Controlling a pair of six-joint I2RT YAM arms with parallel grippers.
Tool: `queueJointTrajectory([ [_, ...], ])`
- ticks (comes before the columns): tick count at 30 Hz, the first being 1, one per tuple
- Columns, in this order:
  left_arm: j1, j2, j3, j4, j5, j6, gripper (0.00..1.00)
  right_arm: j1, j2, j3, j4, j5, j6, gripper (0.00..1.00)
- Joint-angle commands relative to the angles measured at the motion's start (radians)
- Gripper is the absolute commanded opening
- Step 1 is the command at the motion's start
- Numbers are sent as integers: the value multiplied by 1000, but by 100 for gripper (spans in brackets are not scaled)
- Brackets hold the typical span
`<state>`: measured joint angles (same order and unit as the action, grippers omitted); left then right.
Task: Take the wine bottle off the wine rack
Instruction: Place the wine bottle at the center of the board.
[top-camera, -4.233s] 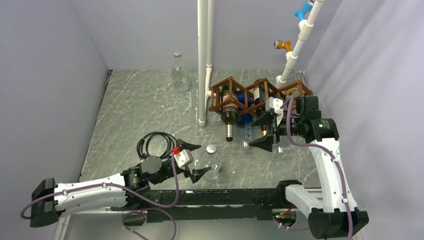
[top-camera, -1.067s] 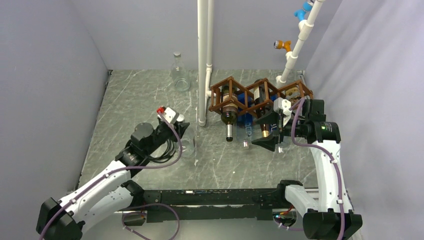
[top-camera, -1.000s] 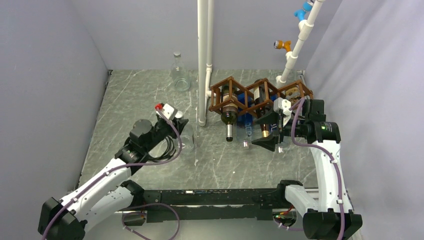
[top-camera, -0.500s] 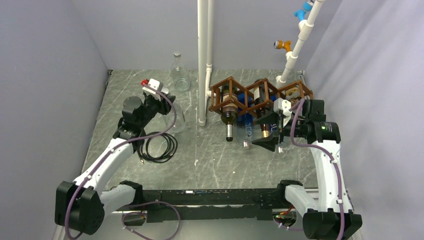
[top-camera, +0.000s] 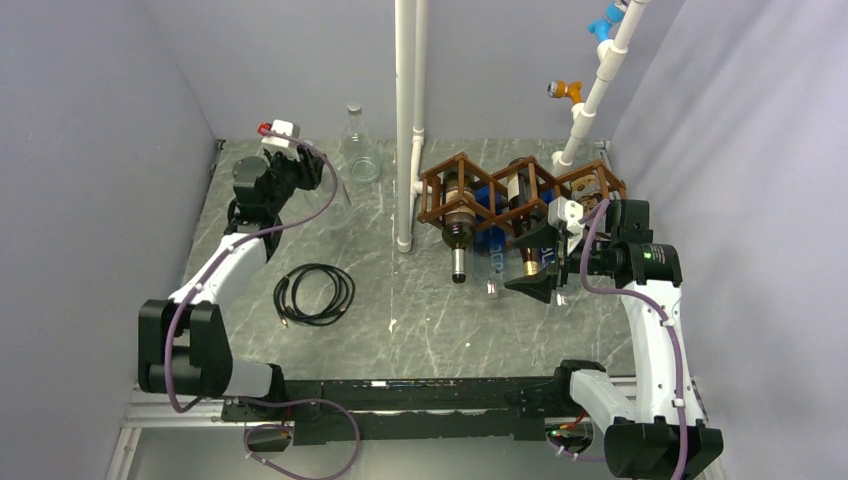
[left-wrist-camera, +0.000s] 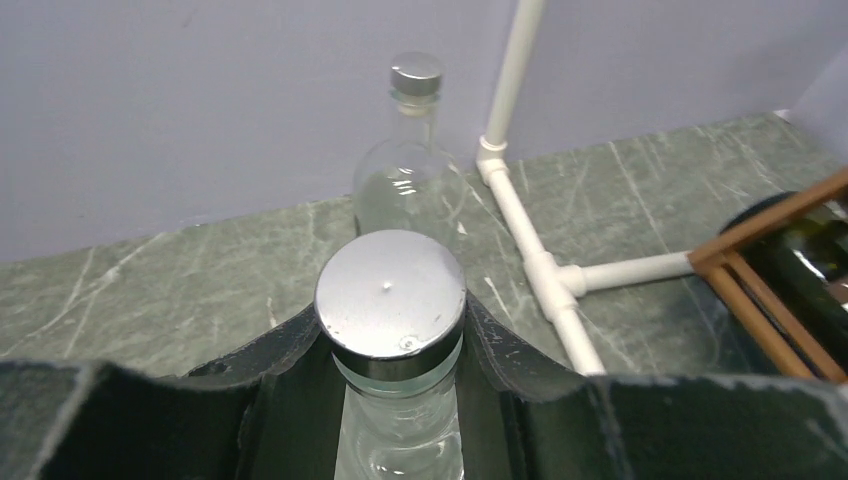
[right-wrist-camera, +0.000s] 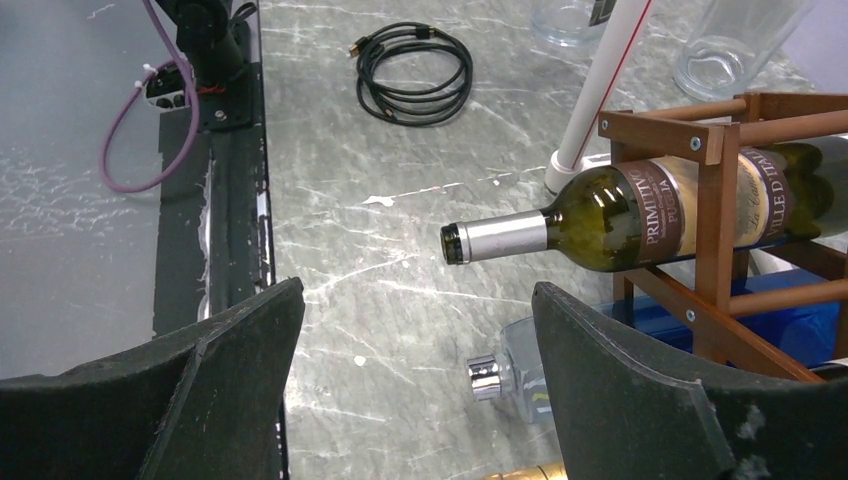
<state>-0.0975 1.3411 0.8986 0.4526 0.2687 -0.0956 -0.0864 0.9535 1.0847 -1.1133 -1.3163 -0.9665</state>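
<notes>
The bare tabletop (top-camera: 332, 164) (left-wrist-camera: 312, 238) beside the clear flask lies outward. My left gripper therefore carries the bottle outward toward the back wall next and releases it there.
The brown wooden wine rack (top-camera: 520, 190) stands at the back right, also showing as rack bars (right-wrist-camera: 712, 215) and a rack corner (left-wrist-camera: 770, 215). A dark green wine bottle (top-camera: 459, 235) lies in its left cell, neck towards me, label visible on the wine bottle (right-wrist-camera: 640, 215). My right gripper (top-camera: 535, 272) hovers open in front of the rack's middle, and the right gripper (right-wrist-camera: 415, 300) has nothing between its fingers. My left gripper (top-camera: 315, 180) is far back on the left. The left gripper (left-wrist-camera: 390, 335) is shut on the neck of a clear silver-capped bottle (left-wrist-camera: 390, 295).
A clear flask (top-camera: 360, 150) stands by the back wall, just behind the held bottle, the same flask (left-wrist-camera: 413, 170). A white pipe (top-camera: 405, 120) rises left of the rack. A clear bottle (right-wrist-camera: 510, 375) and a gold-topped neck (right-wrist-camera: 530, 472) lie low at the rack. A black cable coil (top-camera: 315, 293) lies mid-left.
My left arm has carried the clear bottle from the front middle of the table to the back left, close to the flask. The right arm has moved slightly to the right.
</notes>
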Motion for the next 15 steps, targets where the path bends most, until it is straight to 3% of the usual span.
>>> queueJointTrajectory([
  [1,40,31,129,300,36,-11,0,-11,-2,8,-8,-28,-41,87],
  [7,56,141,213,312,20,59,0,-20,1,7,-10,-31,-43,87],
  [15,77,281,326,354,25,41,0,-41,3,9,-21,-42,-51,87],
])
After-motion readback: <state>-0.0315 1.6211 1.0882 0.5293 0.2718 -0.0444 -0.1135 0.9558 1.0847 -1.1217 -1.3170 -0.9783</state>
